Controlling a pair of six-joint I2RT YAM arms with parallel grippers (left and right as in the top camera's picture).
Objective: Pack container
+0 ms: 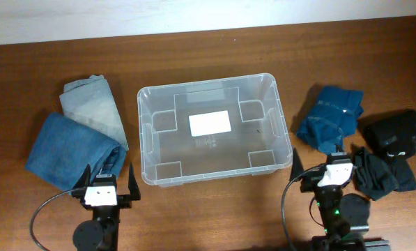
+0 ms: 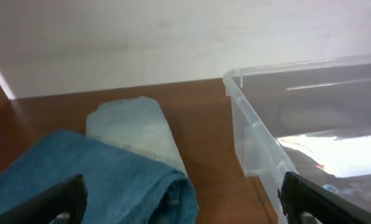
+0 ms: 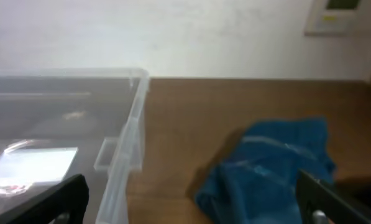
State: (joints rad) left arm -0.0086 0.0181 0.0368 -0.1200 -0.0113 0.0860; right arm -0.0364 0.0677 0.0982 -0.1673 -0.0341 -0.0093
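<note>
The right gripper moves outward, turns, and lowers onto the edge of the crumpled blue garment (image 1: 329, 118) by the black garments next, since the garment lies outward and below.
The container (image 1: 146, 132) is a clear rectangular bin with a white label on its base, standing at the table's middle and holding nothing; it also shows in the left wrist view (image 2: 247, 127) and right wrist view (image 3: 126, 143). Left of it lie a folded blue denim garment (image 1: 65, 150) (image 2: 79, 177) and a folded pale grey-blue one (image 1: 96, 108) (image 2: 138, 127). Right of it lie a crumpled blue garment (image 1: 329, 118) (image 3: 278, 165) and black garments (image 1: 396, 143). My left gripper (image 1: 109, 181) (image 2: 185, 208) is open and empty near the front edge. My right gripper (image 1: 320, 169) (image 3: 194, 208) is open and empty.
A pale wall runs along the table's far edge. Bare brown tabletop shows between the container and the clothes on both sides. A black cable loops beside each arm base at the front.
</note>
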